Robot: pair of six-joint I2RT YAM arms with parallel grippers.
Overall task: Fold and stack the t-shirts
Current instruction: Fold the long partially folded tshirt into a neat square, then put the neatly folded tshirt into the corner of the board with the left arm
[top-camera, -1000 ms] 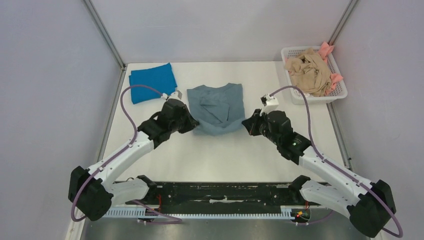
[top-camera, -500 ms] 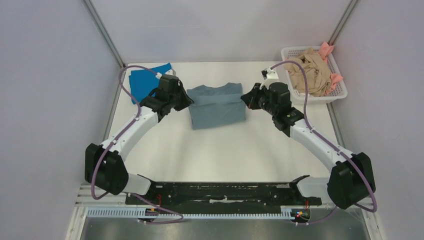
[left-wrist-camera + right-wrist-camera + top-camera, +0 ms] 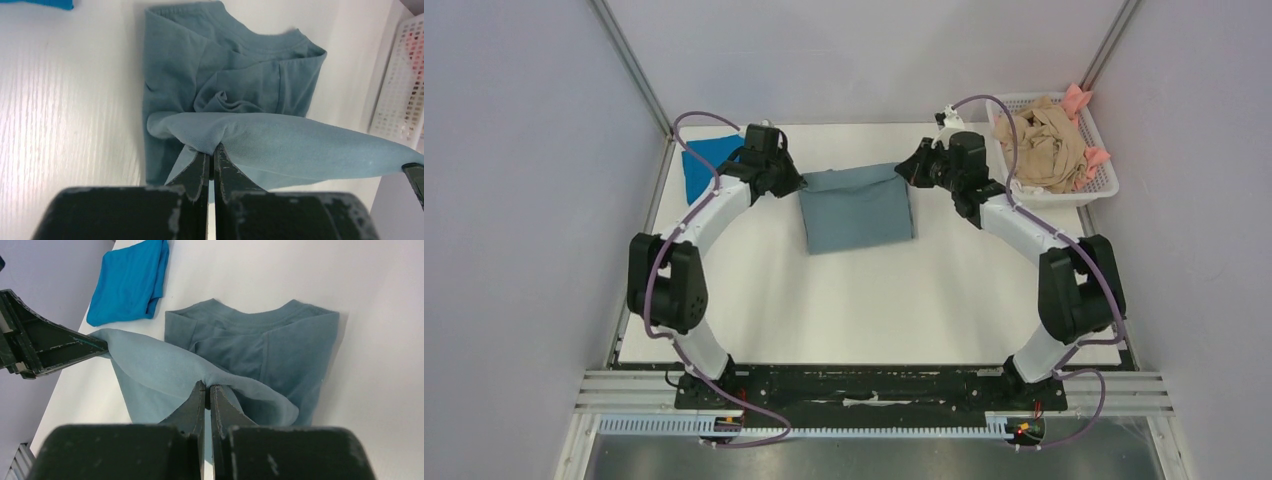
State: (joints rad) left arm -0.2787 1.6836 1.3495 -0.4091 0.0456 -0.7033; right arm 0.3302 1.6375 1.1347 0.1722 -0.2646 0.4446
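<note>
My left gripper goes down and outward next toward the collar-end corner (image 3: 162, 24) by the bright blue t-shirt. It releases the raised hem there, since the hem hangs short of the collar.
The dusty grey-blue t-shirt (image 3: 859, 208) lies at the table's far middle, its lower half held up over the collar end. My left gripper (image 3: 799, 180) is shut on its hem at the far left corner (image 3: 200, 135). My right gripper (image 3: 906, 170) is shut on the hem at the far right corner (image 3: 220, 377). The hem hangs taut between them, just above the collar (image 3: 250, 317). The bright blue t-shirt (image 3: 702, 165) lies folded at the far left, partly hidden by my left arm; it also shows in the right wrist view (image 3: 127, 282).
A white basket (image 3: 1092, 190) at the far right holds beige (image 3: 1044, 140) and pink (image 3: 1079, 100) shirts. Metal frame posts stand at both far corners. The table's left edge runs beside the bright blue shirt.
Both grippers have carried the grey-blue shirt's lower hem away from me, from near its front edge to over the collar. The shirt is now being folded in half.
</note>
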